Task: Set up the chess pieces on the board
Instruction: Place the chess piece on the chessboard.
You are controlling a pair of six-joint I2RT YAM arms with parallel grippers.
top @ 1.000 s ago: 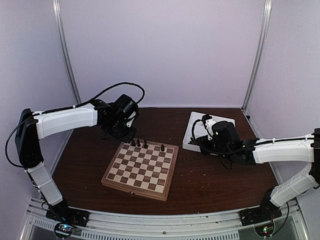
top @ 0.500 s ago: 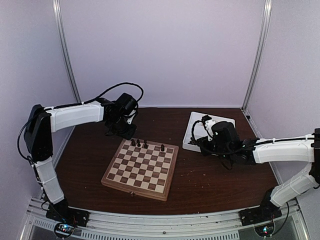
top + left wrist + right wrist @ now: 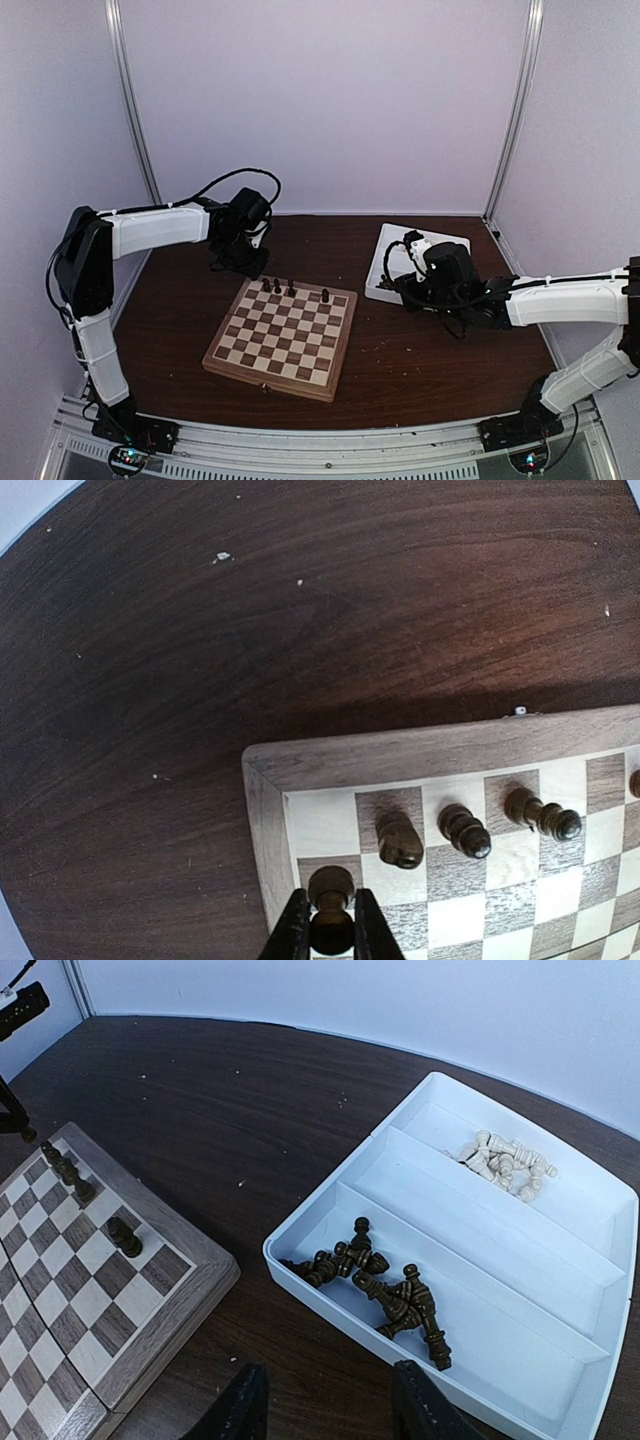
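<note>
I need to lower the dark rook next with my left gripper onto the pale corner square [image 3: 255, 285] [image 3: 324, 823] next to the knight.
The board [image 3: 283, 340] lies mid-table with several dark chess pieces [image 3: 278, 287] standing along its far row. My left gripper [image 3: 330, 925] is shut on a dark rook [image 3: 331, 890], held over the far left corner squares of the board [image 3: 400, 760], near a knight [image 3: 400, 839] and a bishop [image 3: 466, 831]. In the top view the left gripper [image 3: 252, 266] hangs at that corner. My right gripper [image 3: 330, 1415] stands open and empty over the table, between the board [image 3: 170, 1290] and the tray. In the top view the right gripper [image 3: 402, 290] is at the tray's near edge.
A white compartment tray [image 3: 300, 1260] lies right of the board; the same tray [image 3: 385, 262] shows in the top view. Its nearest compartment holds several loose dark pieces [image 3: 385, 1285], its farthest a heap of cream pieces [image 3: 505, 1160]. Enclosure walls stand close around the table.
My left arm has drawn its elbow inward, away from the left wall, and its wrist has shifted slightly to the far left with the rook still held. The right arm has not moved.
</note>
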